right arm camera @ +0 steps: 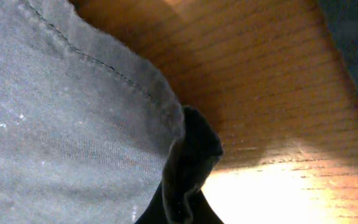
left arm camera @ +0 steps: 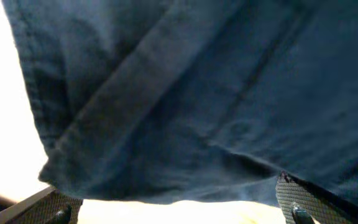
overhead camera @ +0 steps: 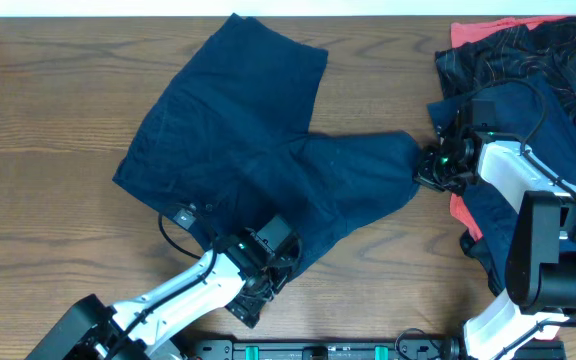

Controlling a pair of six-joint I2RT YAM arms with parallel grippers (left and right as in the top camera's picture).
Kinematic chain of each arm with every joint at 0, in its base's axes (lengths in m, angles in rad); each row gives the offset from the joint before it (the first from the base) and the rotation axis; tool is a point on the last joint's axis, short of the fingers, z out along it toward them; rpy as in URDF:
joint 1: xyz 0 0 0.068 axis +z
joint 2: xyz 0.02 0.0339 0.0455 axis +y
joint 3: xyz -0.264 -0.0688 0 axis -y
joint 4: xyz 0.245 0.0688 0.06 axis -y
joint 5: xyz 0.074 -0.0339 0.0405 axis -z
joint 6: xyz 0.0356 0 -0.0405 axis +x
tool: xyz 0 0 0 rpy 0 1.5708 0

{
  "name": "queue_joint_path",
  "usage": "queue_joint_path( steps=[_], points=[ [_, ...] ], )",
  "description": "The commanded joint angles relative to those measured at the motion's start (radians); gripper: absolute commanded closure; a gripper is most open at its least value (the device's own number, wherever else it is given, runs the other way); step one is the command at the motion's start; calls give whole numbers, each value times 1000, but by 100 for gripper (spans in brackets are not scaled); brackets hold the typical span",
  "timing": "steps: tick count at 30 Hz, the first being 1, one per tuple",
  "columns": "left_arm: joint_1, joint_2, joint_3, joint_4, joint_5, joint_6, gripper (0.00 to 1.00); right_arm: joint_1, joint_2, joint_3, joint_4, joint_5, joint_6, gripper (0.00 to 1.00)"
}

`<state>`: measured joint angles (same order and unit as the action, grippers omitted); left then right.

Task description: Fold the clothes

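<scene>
The navy cloth [left arm camera: 185, 99] hangs just ahead of the wide-open, empty fingers. Next, my left gripper eases onto the waistband's near edge [left arm camera: 166, 194] and closes its fingers there.
A pair of dark navy shorts [overhead camera: 258, 150] lies spread across the middle of the wooden table. My left gripper [overhead camera: 268, 265] is at the shorts' near hem. In the left wrist view its two fingers stand wide apart [left arm camera: 176, 211], and the navy cloth [left arm camera: 185, 99] hangs just ahead of them with nothing between the pads. My right gripper [overhead camera: 430, 166] is at the shorts' right corner. In the right wrist view a hemmed fold of cloth [right arm camera: 104, 124] gathers into a dark pinch at the bottom edge [right arm camera: 182, 208], and the dark fingertips show on both sides of it.
A pile of other clothes lies at the right: a black red-lined piece [overhead camera: 528, 55], a coral-red one [overhead camera: 468, 32] and more navy cloth [overhead camera: 508, 120]. The right arm rests over this pile. Bare wood [overhead camera: 38, 120] shows at the left.
</scene>
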<state>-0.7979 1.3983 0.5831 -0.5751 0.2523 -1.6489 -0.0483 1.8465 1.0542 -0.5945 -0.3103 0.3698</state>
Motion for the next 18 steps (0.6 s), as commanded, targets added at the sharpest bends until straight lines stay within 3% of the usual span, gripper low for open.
queue_joint_path(
  steps=[1,18],
  points=[
    [1,12,-24,23,-184,-13,4,1,-23,20,-10,19,-27,99],
    [43,-13,-24,-48,-205,-13,54,1,-23,20,-30,86,-37,99]
  ],
)
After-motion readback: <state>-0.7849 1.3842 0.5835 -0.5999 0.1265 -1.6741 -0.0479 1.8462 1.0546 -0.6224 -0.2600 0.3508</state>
